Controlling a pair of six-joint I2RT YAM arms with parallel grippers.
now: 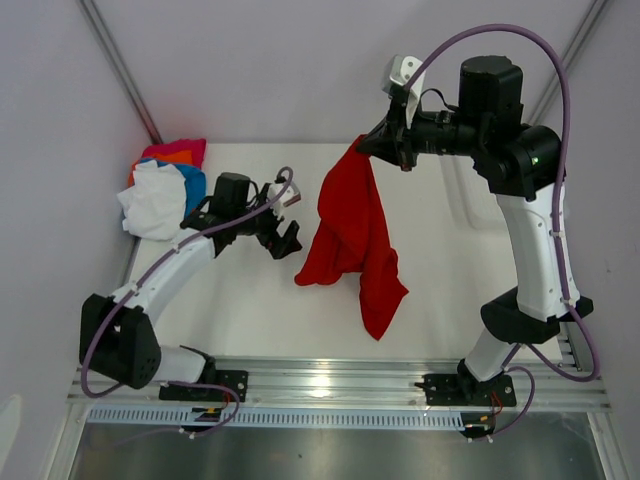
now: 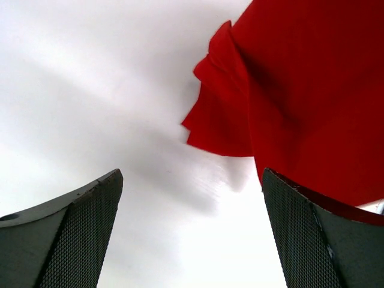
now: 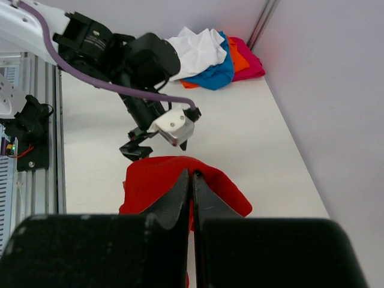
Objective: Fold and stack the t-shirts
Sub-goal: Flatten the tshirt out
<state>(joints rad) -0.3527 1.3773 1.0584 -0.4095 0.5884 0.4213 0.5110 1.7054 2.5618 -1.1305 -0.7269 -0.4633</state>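
Observation:
I will next move my left gripper back and to the right in the top view, onto the lower corner of the red shirt, because that corner sticks out nearest the gripper's open fingers.
A large red t-shirt (image 1: 350,235) hangs from my right gripper (image 1: 366,146), which is shut on its top edge high above the white table; the shirt's lower part drapes onto the table. In the right wrist view the shut gripper (image 3: 192,175) pinches the red t-shirt (image 3: 150,183). My left gripper (image 1: 284,243) stands open just left of the hanging cloth, low over the table. Seen from the left wrist, the red t-shirt (image 2: 300,96) fills the upper right and nothing lies between the open fingers (image 2: 300,240). A pile of white, blue, orange and pink t-shirts (image 1: 163,190) lies at the far left corner.
The white table (image 1: 440,260) is bounded by grey walls on three sides. An aluminium rail (image 1: 330,385) with both arm bases runs along the near edge. The shirt pile (image 3: 210,54) sits against the back wall corner.

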